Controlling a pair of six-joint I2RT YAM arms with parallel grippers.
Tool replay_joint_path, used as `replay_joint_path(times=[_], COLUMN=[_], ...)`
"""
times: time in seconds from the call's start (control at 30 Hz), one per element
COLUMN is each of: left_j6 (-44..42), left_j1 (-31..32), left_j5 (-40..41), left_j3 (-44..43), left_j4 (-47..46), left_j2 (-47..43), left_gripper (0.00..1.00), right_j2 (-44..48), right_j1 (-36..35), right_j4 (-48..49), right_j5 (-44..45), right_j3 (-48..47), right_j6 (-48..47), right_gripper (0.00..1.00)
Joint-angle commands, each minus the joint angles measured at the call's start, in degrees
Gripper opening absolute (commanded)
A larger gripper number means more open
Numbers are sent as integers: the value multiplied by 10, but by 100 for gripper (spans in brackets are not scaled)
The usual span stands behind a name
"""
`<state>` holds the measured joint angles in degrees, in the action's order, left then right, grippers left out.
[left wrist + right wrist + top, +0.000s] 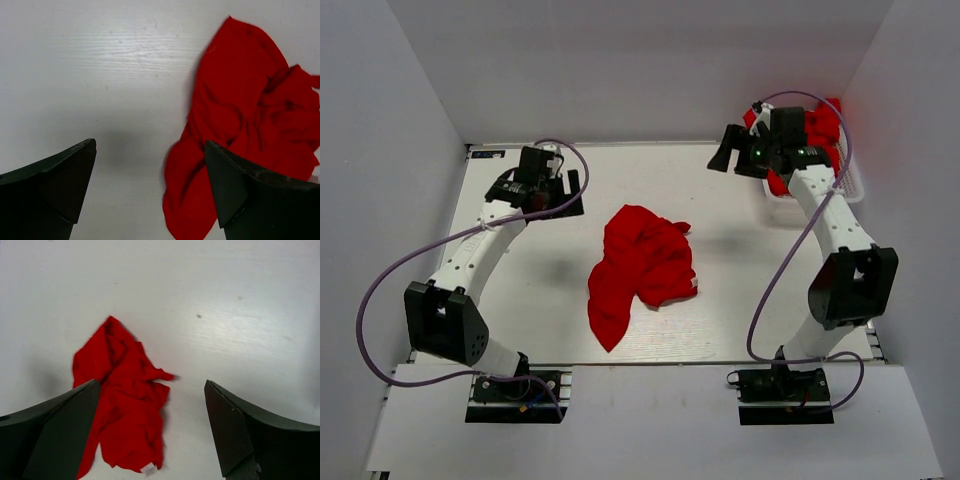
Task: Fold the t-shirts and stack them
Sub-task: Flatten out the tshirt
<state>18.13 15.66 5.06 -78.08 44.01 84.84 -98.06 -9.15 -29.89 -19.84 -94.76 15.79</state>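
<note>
My left gripper is to swing back and down next, turning onto the near end of the red t-shirt (610,332), because that end sticks out from the heap as a narrow tail.
A crumpled red t-shirt (640,270) lies in a heap in the middle of the table. It also shows in the left wrist view (240,125) and in the right wrist view (122,405), where its small white label (148,469) shows at the hem. More red t-shirts (820,125) sit piled in a white basket at the far right. My left gripper (560,185) is open and empty, held above the table just to the back left of the heap. My right gripper (725,155) is open and empty, held above the table beside the basket.
The white slotted basket (855,185) stands at the table's far right corner, partly hidden by my right arm. White walls enclose the table at the left, back and right. Bare white tabletop (740,300) surrounds the heap.
</note>
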Motion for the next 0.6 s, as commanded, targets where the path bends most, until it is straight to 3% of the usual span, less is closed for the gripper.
replay_joint_path(times=[0.0, 0.2, 0.43, 0.57], left_j6=[-17, -17, -17, 15], left_j1=[13, 69, 170, 251], left_j5=[-91, -117, -141, -152], left_j3=[48, 114, 140, 201], left_j4=[-13, -6, 47, 55], left_j2=[-25, -25, -30, -36], left_gripper=[99, 99, 99, 91], right_j2=[62, 144, 167, 161], right_j1=[-7, -27, -45, -65], right_j4=[20, 28, 45, 61], right_j5=[135, 239, 235, 232], right_j3=[58, 184, 258, 277], right_j6=[-13, -12, 4, -1], right_gripper=[90, 90, 90, 90])
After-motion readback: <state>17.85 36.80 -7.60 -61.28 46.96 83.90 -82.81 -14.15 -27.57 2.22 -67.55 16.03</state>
